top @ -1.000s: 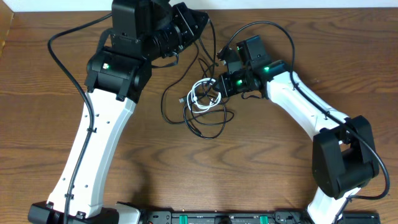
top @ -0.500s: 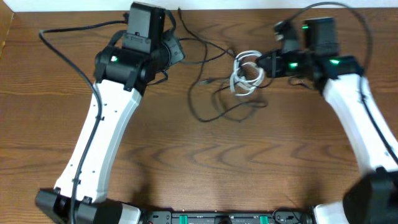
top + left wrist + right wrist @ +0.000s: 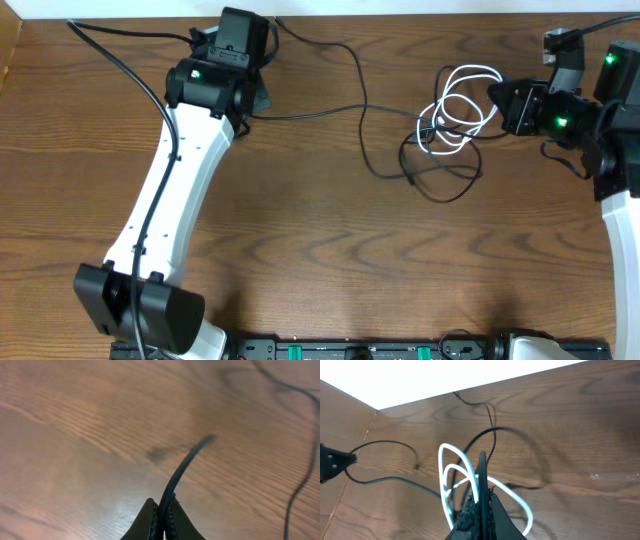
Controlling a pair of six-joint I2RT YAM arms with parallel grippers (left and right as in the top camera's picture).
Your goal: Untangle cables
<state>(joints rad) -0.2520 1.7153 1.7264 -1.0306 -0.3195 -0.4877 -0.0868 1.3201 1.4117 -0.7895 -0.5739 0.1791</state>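
Note:
I should next turn my left gripper toward the tangle (image 3: 440,180), over the bare wood short (image 3: 288,138) of it, and let go of the black cable, because the cable's end hangs clear of the loops.
A black cable (image 3: 345,105) runs from my left gripper (image 3: 262,97) rightward across the table, then drops into a loose tangle (image 3: 440,180). White cable loops (image 3: 458,108) sit in that tangle right at my right gripper (image 3: 497,100). In the left wrist view my left gripper (image 3: 162,519) is shut on the black cable (image 3: 186,461), held high over the wood. In the right wrist view my right gripper (image 3: 481,507) is shut on a black strand (image 3: 482,467), with the white loops (image 3: 451,467) hanging around the fingers.
The left arm's own black lead (image 3: 120,65) lies along the back left. The table's back edge (image 3: 400,10) meets a white wall. A black rail (image 3: 350,350) runs along the front edge. Bare wood (image 3: 350,260) spans the middle front.
The arms have drawn apart: my left gripper moved left, down and toward the front, my right gripper moved right, carrying the white loops and tangle. The black cable between them is stretched out longer.

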